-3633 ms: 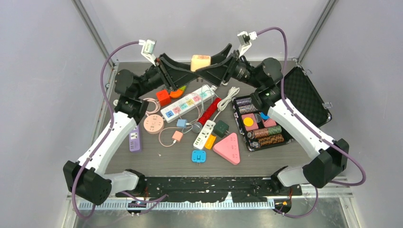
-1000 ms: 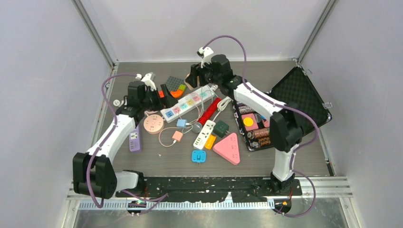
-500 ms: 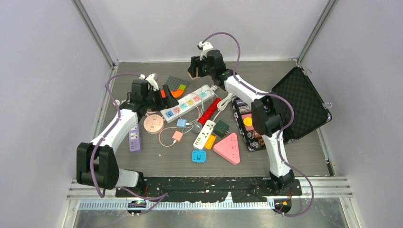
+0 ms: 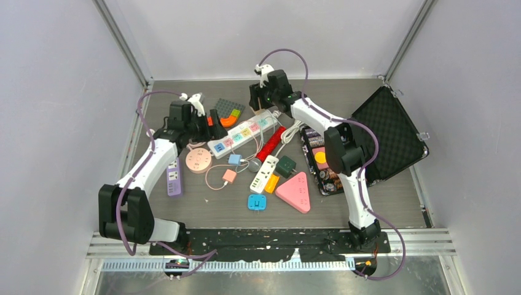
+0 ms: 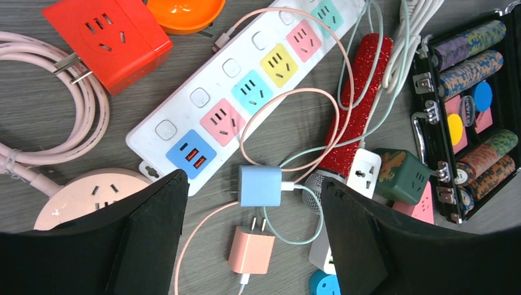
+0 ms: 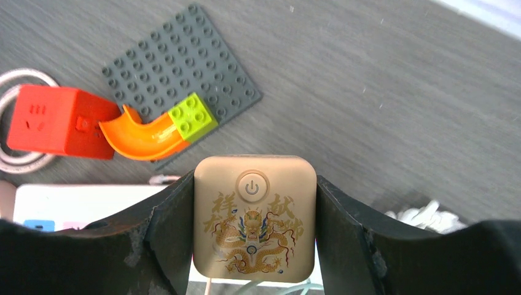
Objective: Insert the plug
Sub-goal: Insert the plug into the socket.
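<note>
The power strip's end teal socket (image 4: 263, 122) is empty below and back of my right gripper, so I need to draw the cube plug back and down to release.
A beige cube plug (image 6: 255, 221) with a gold dragon print and a power button is held by my right gripper (image 6: 255, 206), whose two fingers press on its sides. It hangs just above the far end of the white power strip (image 4: 242, 132) with coloured sockets (image 5: 246, 92). From the top view the cube is hidden under the right gripper (image 4: 255, 100). My left gripper (image 5: 252, 181) is open and holds nothing. It hovers over a blue charger (image 5: 260, 185) and a pink charger (image 5: 251, 250) by the strip's USB end. In the top view the left gripper (image 4: 215, 118) is at the strip's left end.
A red cube socket (image 5: 107, 40), a grey stud plate (image 6: 181, 70) with an orange curve and a green brick, a round pink socket (image 4: 198, 160), a red glitter microphone (image 4: 271, 143), a pink triangle socket (image 4: 295, 192) and an open black chip case (image 4: 384, 132) crowd the table.
Earlier both grippers held the beige cube high at the back. The left one has since let go and dropped to the strip's left end. The right one has lowered the cube toward the strip.
</note>
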Controlling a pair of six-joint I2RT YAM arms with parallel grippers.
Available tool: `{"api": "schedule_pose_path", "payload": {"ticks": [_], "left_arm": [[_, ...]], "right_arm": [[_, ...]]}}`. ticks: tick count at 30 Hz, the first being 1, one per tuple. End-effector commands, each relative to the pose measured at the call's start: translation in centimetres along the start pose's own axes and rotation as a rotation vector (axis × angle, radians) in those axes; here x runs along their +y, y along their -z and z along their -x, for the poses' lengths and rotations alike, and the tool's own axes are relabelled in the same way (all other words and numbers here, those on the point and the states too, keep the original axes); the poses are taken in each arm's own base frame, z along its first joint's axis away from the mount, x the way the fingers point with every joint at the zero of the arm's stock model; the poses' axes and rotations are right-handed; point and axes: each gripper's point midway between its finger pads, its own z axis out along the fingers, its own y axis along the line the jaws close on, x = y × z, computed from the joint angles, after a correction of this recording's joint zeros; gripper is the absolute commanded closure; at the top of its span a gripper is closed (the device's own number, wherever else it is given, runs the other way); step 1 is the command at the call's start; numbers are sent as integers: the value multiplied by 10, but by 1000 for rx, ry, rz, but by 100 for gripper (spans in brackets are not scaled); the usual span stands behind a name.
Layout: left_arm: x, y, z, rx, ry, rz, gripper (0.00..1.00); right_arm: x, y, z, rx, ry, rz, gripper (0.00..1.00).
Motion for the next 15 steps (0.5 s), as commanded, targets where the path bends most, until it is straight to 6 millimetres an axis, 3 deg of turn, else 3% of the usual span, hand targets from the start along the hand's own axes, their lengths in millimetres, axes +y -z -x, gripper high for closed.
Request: {"api": "schedule_pose_path", "payload": {"ticks": [1, 7, 15], "left_arm": [[2, 7, 12, -42, -41, 18, 22], [2, 7, 9, -39, -45, 12, 24], [3, 6, 7, -31, -41, 16, 24]], "right_arm": [[9, 20, 9, -2, 37, 28, 95], [5, 26, -8, 42, 33, 7, 95], [12, 39, 0, 30, 18, 28, 95]]}}
